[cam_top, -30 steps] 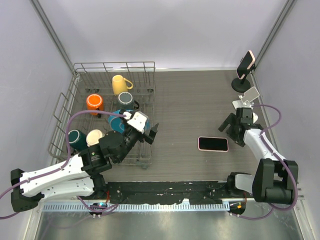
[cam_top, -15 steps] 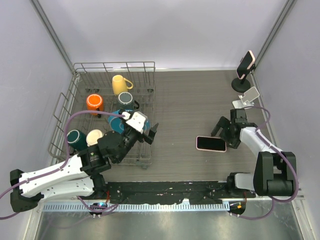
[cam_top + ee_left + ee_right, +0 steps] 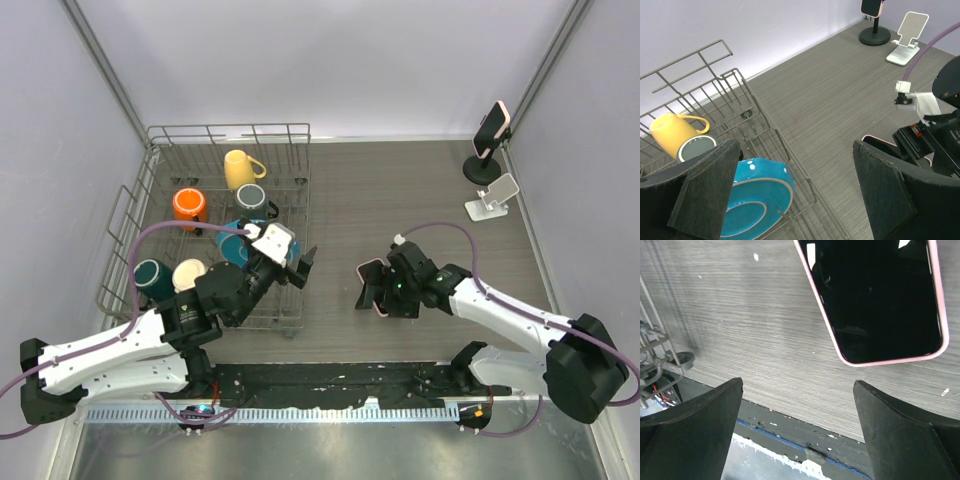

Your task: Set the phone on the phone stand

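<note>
My right gripper will next move outward over the phone's far half [image 3: 368, 266] and down astride the pink edges, because the phone lies below and outward of its fingers.
The phone [image 3: 875, 300], black screen up in a pink case, lies flat on the wood table. In the right wrist view it sits just beyond my open fingertips, not between them. From above only its pink edge [image 3: 367, 270] shows under my right gripper [image 3: 372, 293], which is open and low over it. The phone stand [image 3: 482, 168], black with a disc base, stands at the far right corner with a dark pink-edged device in its holder; it also shows in the left wrist view [image 3: 875, 36]. My left gripper [image 3: 300, 265] is open and empty over the rack's right edge.
A wire dish rack [image 3: 160, 135] at the left holds several mugs and a blue dotted bowl [image 3: 755, 200]. A white folding stand [image 3: 493, 198] sits just in front of the black stand. Side walls close in at the right; the black front rail [image 3: 330, 378] runs near the right gripper.
My right arm has swung left and toward the table's front, from beside the white stand to over the phone. The phone has shifted left. The left arm has hardly moved.
</note>
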